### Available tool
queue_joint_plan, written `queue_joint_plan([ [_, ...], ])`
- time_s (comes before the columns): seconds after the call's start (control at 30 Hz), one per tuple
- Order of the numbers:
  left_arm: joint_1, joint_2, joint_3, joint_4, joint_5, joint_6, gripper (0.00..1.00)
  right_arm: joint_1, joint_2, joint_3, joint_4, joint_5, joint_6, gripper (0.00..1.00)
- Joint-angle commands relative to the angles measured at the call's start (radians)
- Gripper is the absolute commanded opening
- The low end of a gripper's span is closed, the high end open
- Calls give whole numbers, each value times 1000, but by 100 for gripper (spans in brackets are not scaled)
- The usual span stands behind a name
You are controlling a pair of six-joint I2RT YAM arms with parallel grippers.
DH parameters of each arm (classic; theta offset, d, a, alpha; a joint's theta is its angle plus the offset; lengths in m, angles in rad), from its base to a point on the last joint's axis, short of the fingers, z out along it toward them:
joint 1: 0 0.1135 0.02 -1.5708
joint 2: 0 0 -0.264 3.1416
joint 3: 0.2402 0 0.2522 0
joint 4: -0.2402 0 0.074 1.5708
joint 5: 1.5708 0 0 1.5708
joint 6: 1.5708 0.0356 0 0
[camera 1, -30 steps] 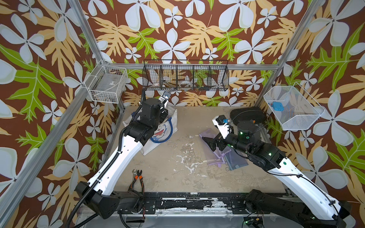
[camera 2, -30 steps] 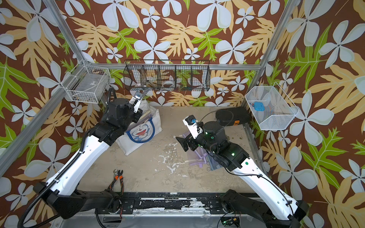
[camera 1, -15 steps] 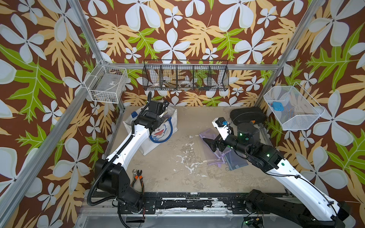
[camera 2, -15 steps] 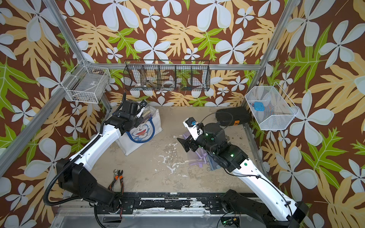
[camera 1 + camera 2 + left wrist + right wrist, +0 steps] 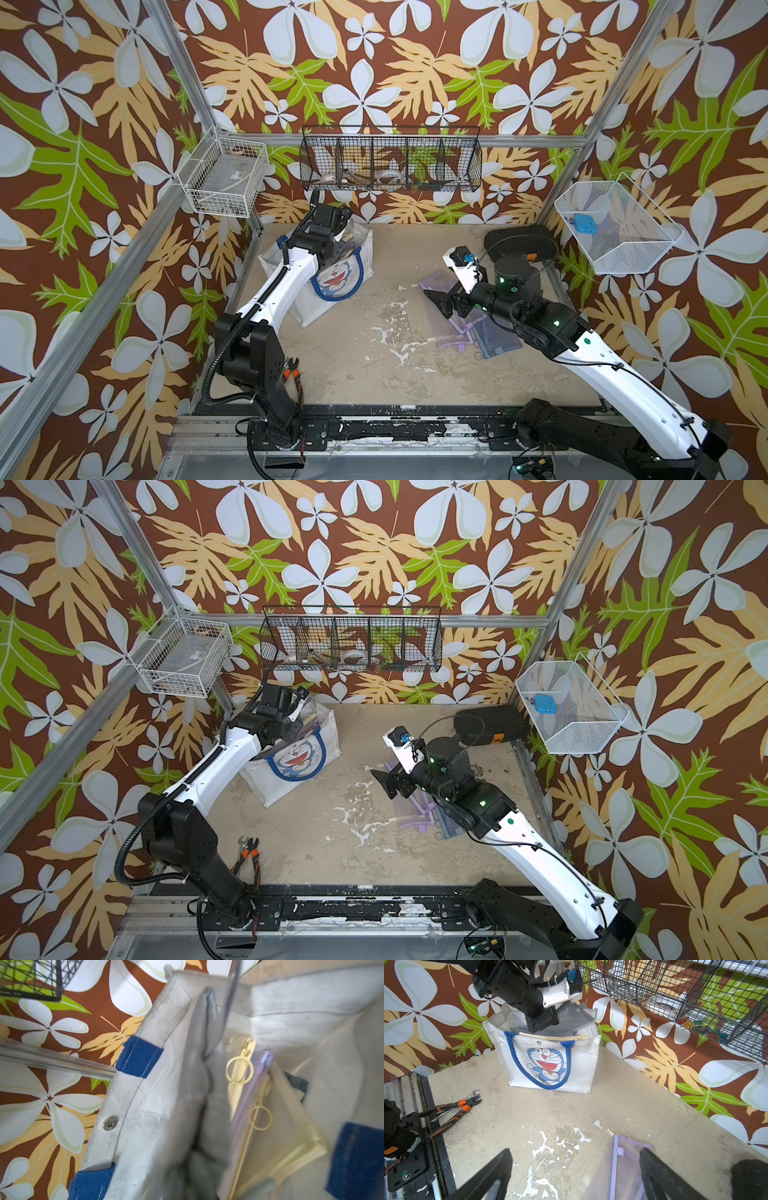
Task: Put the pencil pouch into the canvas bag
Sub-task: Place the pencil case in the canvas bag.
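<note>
I should next lower the grey pencil pouch (image 5: 204,1047) in my left gripper a little further into the bag (image 5: 154,1116) and let go of it there, because it is already inside the bag's opening.
The white canvas bag (image 5: 332,284) (image 5: 296,762) (image 5: 550,1064) with the blue cat face stands upright at the back left. My left gripper (image 5: 337,248) (image 5: 543,1024) is at its mouth, shut on a grey pencil pouch (image 5: 204,1047) (image 5: 572,1019) that sticks up out of the bag. A yellow-zipped clear pouch (image 5: 239,1076) lies inside the bag beside it. My right gripper (image 5: 442,301) (image 5: 575,1152) hangs open, nothing between its fingers, just above a purple mesh pouch (image 5: 436,278) (image 5: 623,1167) lying flat on the table. A blue-grey pouch (image 5: 496,338) lies under the right arm.
A black hard case (image 5: 519,245) with an orange tab lies at the back right. Orange-handled pliers (image 5: 293,370) (image 5: 452,1109) rest at the front left. Wire baskets hang on the back wall (image 5: 390,162), the left (image 5: 224,178) and the right (image 5: 615,232).
My left arm has dropped from a raised pose, bringing its gripper and the grey pouch down into the bag's mouth. The right gripper has stayed over the purple pouch.
</note>
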Motion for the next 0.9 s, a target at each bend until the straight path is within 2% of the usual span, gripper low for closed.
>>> queue_joint_plan([
  [0.0, 34, 21, 14, -43, -8, -22, 0, -8, -7, 8, 13, 7, -23, 96],
  [0.13, 47, 22, 8, -39, 18, -24, 0, -39, -28, -21, 23, -8, -27, 96],
  [0.37, 47, 109, 67, -57, 30, -44, 0, -56, -45, -33, 16, -11, -22, 96],
  [0.4, 47, 118, 79, -64, 34, -50, 4, -57, -51, -38, 16, -3, -24, 95],
  [0.53, 46, 107, 107, -73, 48, -71, 33, -62, -60, -48, 5, 14, -28, 95],
  [0.57, 46, 95, 106, -74, 55, -76, 38, -62, -63, -49, 5, 16, -25, 95],
  [0.77, 29, -6, 85, -77, 106, -111, 55, -64, -52, -47, -1, 15, -9, 95],
  [0.87, 14, -71, 50, -74, 116, -126, 58, -64, -28, -42, -29, 30, 8, 95],
])
